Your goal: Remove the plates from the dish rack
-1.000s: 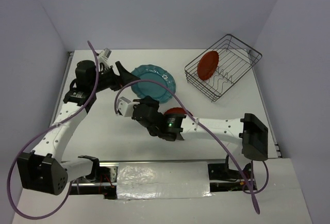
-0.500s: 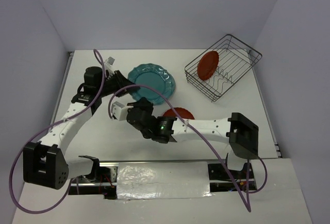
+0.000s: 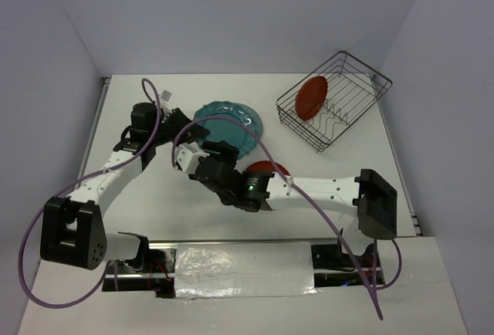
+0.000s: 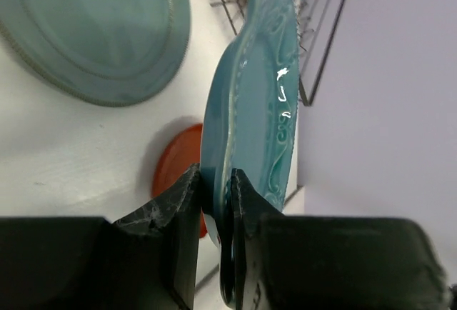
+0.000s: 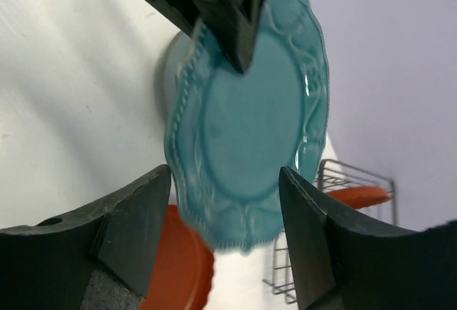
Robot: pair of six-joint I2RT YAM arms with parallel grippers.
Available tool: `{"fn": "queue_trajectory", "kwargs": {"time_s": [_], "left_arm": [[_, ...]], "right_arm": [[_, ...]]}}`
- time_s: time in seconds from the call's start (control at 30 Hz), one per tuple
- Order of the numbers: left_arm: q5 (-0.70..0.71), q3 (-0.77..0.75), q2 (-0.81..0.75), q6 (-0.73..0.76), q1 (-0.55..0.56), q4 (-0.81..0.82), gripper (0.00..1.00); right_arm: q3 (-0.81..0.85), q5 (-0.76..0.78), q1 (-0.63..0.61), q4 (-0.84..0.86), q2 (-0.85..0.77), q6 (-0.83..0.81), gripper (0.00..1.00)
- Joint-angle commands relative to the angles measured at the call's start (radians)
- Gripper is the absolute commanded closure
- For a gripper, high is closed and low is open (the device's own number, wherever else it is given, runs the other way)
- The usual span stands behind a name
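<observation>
Next, my left gripper swings to its left in the top view, lowers and releases, since bare tabletop lies below there, clear of the grey-green plate (image 4: 93, 31).
My left gripper (image 3: 176, 116) (image 4: 214, 181) is shut on the rim of the darker teal scalloped plate (image 3: 231, 123) (image 4: 250, 110), which it holds tilted, face up, above the table. My right gripper (image 3: 202, 150) (image 5: 225, 174) stands open just in front of that plate (image 5: 250, 124), and its jaws do not touch it. Under the teal plate a pale grey-green plate (image 4: 93, 31) lies flat on the table. One red-orange plate (image 3: 266, 168) (image 5: 178, 267) lies on the table under my right arm. Another red-orange plate (image 3: 312, 96) stands upright in the dish rack (image 3: 384, 80) at the back right.
The wire rack (image 5: 343, 181) sits at an angle near the right wall. Purple cables loop over both arms. Walls close in the table at the left, the back and the right.
My left gripper has shut on the teal plate's rim. My right gripper has opened and let the plate go. The plate has stayed in about the same place.
</observation>
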State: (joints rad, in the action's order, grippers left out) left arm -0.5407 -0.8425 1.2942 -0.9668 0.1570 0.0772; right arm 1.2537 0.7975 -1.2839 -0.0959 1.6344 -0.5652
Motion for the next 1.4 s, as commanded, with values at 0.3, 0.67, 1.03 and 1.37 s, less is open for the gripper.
{"fn": "queue_trajectory", "kwargs": {"time_s": [0.3, 0.67, 1.03, 1.37], "left_arm": [[0.137, -0.139, 0.02, 0.059, -0.261, 0.047, 1.0], [0.141, -0.078, 0.054, 0.151, -0.525, 0.007, 1.0], [0.2, 0.032, 0.103, 0.178, -0.537, 0.033, 1.0], [0.246, 0.045, 0.172, 0.204, -0.537, -0.01, 0.99]], "right_arm": [[-0.058, 0.03, -0.064, -0.434, -0.315, 0.919, 0.25], [-0.313, 0.006, -0.064, -0.237, -0.721, 0.939, 0.24], [-0.304, 0.025, -0.063, -0.265, -0.717, 0.947, 0.24], [-0.31, 0.02, -0.063, -0.26, -0.746, 0.947, 0.23]]}}
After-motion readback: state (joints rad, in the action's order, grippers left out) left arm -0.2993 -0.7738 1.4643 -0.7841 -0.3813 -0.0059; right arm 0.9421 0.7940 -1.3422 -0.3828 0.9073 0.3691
